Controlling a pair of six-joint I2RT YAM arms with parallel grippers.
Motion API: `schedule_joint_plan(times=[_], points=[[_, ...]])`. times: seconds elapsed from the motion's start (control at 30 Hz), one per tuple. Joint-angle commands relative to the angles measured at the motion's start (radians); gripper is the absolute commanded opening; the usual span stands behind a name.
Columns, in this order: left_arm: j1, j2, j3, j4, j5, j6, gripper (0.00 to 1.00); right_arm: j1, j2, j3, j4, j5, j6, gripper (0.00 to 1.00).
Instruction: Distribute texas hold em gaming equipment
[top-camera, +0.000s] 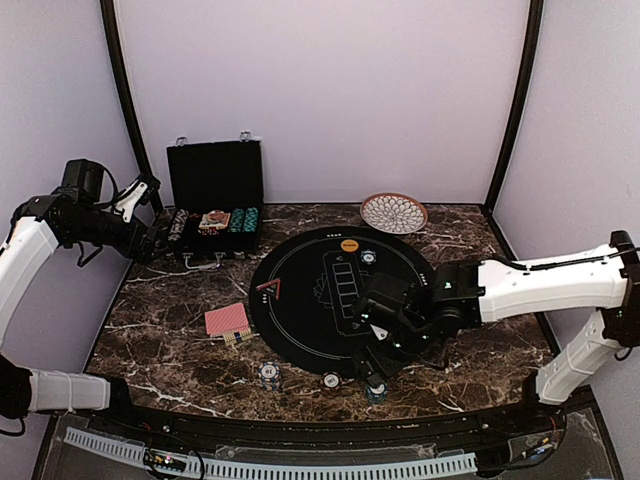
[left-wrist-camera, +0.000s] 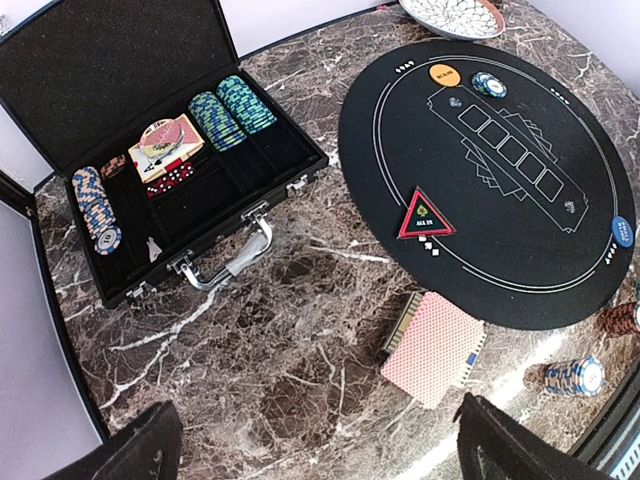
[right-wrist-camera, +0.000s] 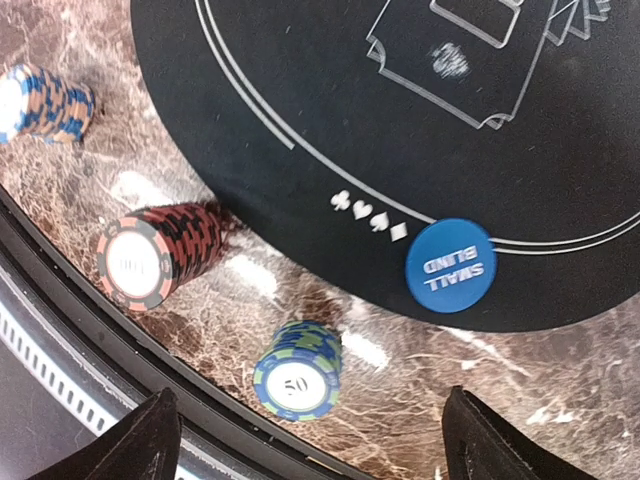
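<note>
The blue-green chip stack is below my right gripper and clear of its open fingers, so the fingers should go down around the stack's top chips (top-camera: 376, 389) (right-wrist-camera: 296, 384) next.
Near the table's front edge my right gripper (top-camera: 380, 366) (right-wrist-camera: 305, 440) hangs open above a blue-green chip stack marked 50 (right-wrist-camera: 298, 368), which stands on the marble apart from both fingers. A red-black stack (right-wrist-camera: 160, 258) and a blue-orange stack (right-wrist-camera: 40, 102) stand to its left. The blue small-blind button (right-wrist-camera: 451, 265) lies on the black mat's (right-wrist-camera: 330, 110) rim. My left gripper (top-camera: 152, 238) (left-wrist-camera: 320, 452) is open and empty, high over the marble by the case. Red-backed cards (left-wrist-camera: 432, 345) lie beside the mat. On the mat lie the red triangle (left-wrist-camera: 426, 215), the orange button (left-wrist-camera: 444, 74) and a short stack of chips (left-wrist-camera: 488, 84).
The open black case (left-wrist-camera: 160, 160) at the back left holds chip rows, cards and dice. A patterned round plate (top-camera: 393, 212) sits at the back, beyond the mat. A black raised rail (right-wrist-camera: 120, 370) runs along the table's front edge close to the chip stacks.
</note>
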Motion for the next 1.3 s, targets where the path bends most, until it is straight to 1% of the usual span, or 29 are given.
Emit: schedule_joint_plan(times=[0.0,0.1,0.3,0.4,0.83,1.03,1.13,1.27], points=[[0.006,-0.017,0.033,-0.044,0.017,0.005,0.99,0.029,0.038,-0.011,0.054,-0.026,0.019,0.92],[0.006,-0.017,0.04,-0.048,0.017,0.005,0.99,0.041,0.062,-0.021,0.062,-0.033,0.009,0.91],[0.006,-0.017,0.044,-0.049,0.023,-0.001,0.99,0.046,0.092,-0.051,0.087,-0.042,0.004,0.78],[0.006,-0.017,0.046,-0.048,0.022,0.0,0.99,0.046,0.099,-0.071,0.099,-0.045,0.006,0.73],[0.006,-0.011,0.055,-0.045,0.022,0.0,0.99,0.046,0.14,-0.105,0.143,-0.057,0.0,0.58],[0.006,-0.011,0.054,-0.043,0.021,-0.001,0.99,0.046,0.15,-0.111,0.148,-0.053,-0.001,0.54],[0.006,-0.012,0.054,-0.044,0.02,0.0,0.99,0.046,0.15,-0.112,0.15,-0.05,0.002,0.48],[0.006,-0.013,0.052,-0.043,0.018,0.0,0.99,0.046,0.143,-0.112,0.148,-0.05,0.005,0.37]])
